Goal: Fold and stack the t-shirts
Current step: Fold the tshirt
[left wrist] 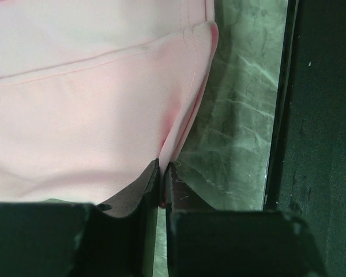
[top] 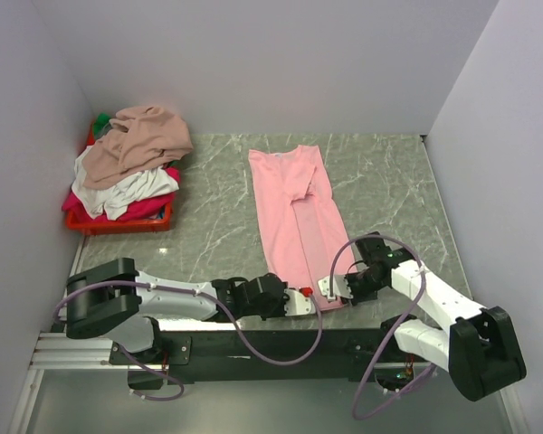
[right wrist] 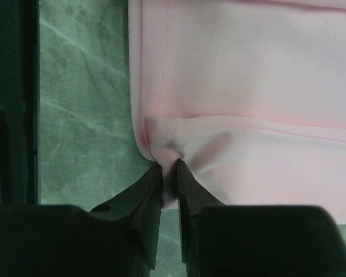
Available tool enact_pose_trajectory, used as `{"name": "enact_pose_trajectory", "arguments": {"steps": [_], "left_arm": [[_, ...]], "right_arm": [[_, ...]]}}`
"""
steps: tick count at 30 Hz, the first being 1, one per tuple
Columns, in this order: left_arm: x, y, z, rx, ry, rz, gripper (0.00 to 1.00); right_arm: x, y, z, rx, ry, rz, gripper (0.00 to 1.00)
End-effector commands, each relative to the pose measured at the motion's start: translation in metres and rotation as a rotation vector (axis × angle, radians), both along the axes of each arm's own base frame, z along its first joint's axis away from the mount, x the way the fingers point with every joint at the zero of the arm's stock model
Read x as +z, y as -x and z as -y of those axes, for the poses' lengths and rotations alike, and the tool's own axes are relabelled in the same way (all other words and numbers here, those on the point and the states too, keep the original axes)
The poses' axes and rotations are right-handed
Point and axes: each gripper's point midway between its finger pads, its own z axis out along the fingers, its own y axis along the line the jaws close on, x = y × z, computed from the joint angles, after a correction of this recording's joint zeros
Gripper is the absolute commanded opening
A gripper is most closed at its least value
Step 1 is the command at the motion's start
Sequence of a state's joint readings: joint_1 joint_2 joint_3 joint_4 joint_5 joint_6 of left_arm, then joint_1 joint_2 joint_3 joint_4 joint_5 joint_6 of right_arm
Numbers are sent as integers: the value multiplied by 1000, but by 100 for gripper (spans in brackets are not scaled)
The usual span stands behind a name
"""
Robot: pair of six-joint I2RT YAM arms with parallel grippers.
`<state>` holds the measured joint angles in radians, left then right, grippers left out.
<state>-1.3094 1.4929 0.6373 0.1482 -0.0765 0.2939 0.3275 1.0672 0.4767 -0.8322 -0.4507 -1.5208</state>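
The long pink t-shirt is lying with both near corners pinched, so I will next move my left gripper up and outward over it toward its far end.
A light pink t-shirt point(top: 294, 212) lies on the table, folded lengthwise into a long strip that runs from the back toward the arms. My left gripper point(top: 300, 299) is shut on its near left corner; the left wrist view shows the pink t-shirt point(left wrist: 86, 109) pinched at my left gripper point(left wrist: 163, 168). My right gripper point(top: 333, 287) is shut on the near right corner; the right wrist view shows the pink cloth point(right wrist: 248, 86) bunched at my right gripper point(right wrist: 169, 167). Other t-shirts, tan point(top: 145, 140), white point(top: 127, 192) and magenta point(top: 149, 206), lie heaped at the back left.
The heap sits in a red plastic basket point(top: 118, 223) against the left wall. White walls close the table on the left, back and right. The black base rail point(top: 281, 344) runs along the near edge, just behind both grippers.
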Motion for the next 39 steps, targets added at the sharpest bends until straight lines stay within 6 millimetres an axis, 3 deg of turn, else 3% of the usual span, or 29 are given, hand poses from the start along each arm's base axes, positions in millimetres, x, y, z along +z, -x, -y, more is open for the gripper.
{"name": "enact_pose_trajectory", "arguments": {"steps": [1, 3, 5, 7, 10, 13, 14, 16, 17, 18, 19, 20, 24, 25, 26, 32, 39], "left_arm": [[26, 0, 11, -36, 116, -21, 11], [33, -6, 7, -29, 144, -22, 9], [40, -12, 7, -37, 164, -13, 5], [49, -30, 4, -6, 193, -9, 3], [62, -64, 0, 45, 237, -6, 1], [72, -101, -2, 80, 254, 22, 1], [75, -123, -6, 118, 255, 33, 1], [79, -143, -10, 131, 269, 40, 1], [84, -158, -8, 143, 284, 48, 1], [86, -180, -19, 182, 286, 59, 1], [87, -188, -20, 178, 294, 49, 1], [84, -212, -27, 215, 285, 43, 1], [75, -255, -35, 239, 260, 12, 1], [84, -267, -31, 234, 277, 19, 1], [71, -277, -37, 254, 261, -2, 1], [59, -308, -40, 276, 238, -43, 1], [54, -308, -46, 282, 240, -63, 1]], "right_arm": [[-5, -11, 2, -22, 27, 39, 17], [10, -17, -7, -32, -22, 48, 8], [29, -28, -16, -52, -70, 61, 6], [43, -39, -18, -102, -98, 62, 0], [67, -73, -22, -170, -123, 81, 0], [82, -116, -23, -242, -128, 103, 0], [87, -135, -26, -275, -130, 96, 0], [92, -162, -28, -323, -131, 106, 0], [95, -184, -33, -356, -135, 97, 0], [97, -197, -35, -378, -139, 97, 0], [99, -212, -36, -400, -139, 108, 0], [100, -234, -40, -435, -145, 106, 0], [102, -288, -46, -521, -154, 130, 0], [101, -298, -45, -540, -157, 134, 0], [99, -312, -45, -572, -156, 138, 0], [90, -342, -49, -609, -164, 132, 0], [84, -348, -52, -619, -171, 114, 0]]}}
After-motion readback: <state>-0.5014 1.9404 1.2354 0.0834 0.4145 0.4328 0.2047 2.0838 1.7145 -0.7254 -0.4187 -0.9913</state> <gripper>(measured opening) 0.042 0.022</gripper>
